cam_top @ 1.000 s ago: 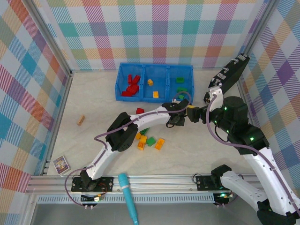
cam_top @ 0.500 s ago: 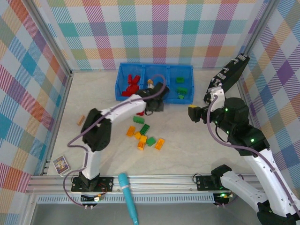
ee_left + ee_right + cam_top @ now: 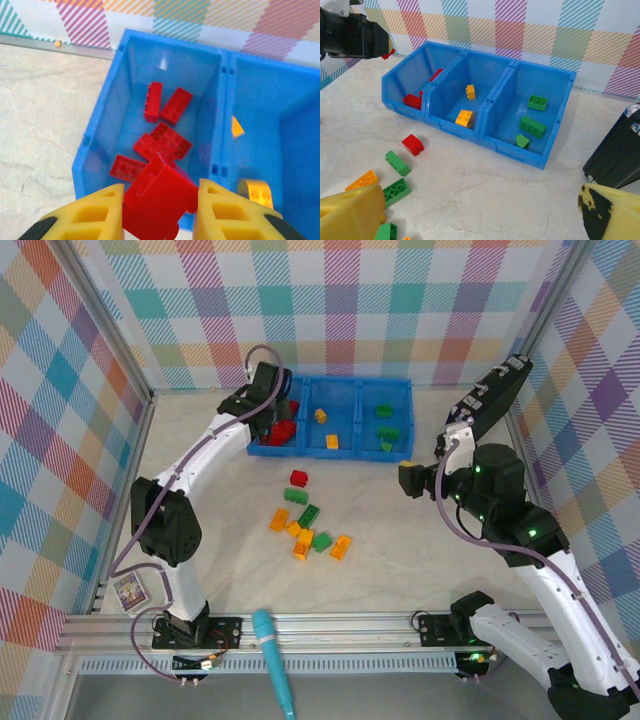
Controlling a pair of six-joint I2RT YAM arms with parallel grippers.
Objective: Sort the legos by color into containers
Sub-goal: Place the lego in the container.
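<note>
My left gripper eases outward next over the cluster of red legos, which lies just outward of it, and releases the red lego among its own color.
My left gripper is shut on a red lego and hangs over the left compartment of the blue container. Several red legos lie in that compartment. In the top view the left gripper sits at the bin's back left corner. Yellow-orange legos lie in the middle compartment and green ones in the right. Loose legos in red, green and orange are scattered on the table in front of the bin. My right gripper is open and holds nothing, right of that pile.
A black case stands against the right wall beside the bin. A teal marker lies across the front rail. A tan wooden block and a small card lie at the left.
My left arm has swung from the table's middle right, back and to the left, carrying the red lego over the bin's left compartment. The right arm has hardly moved.
</note>
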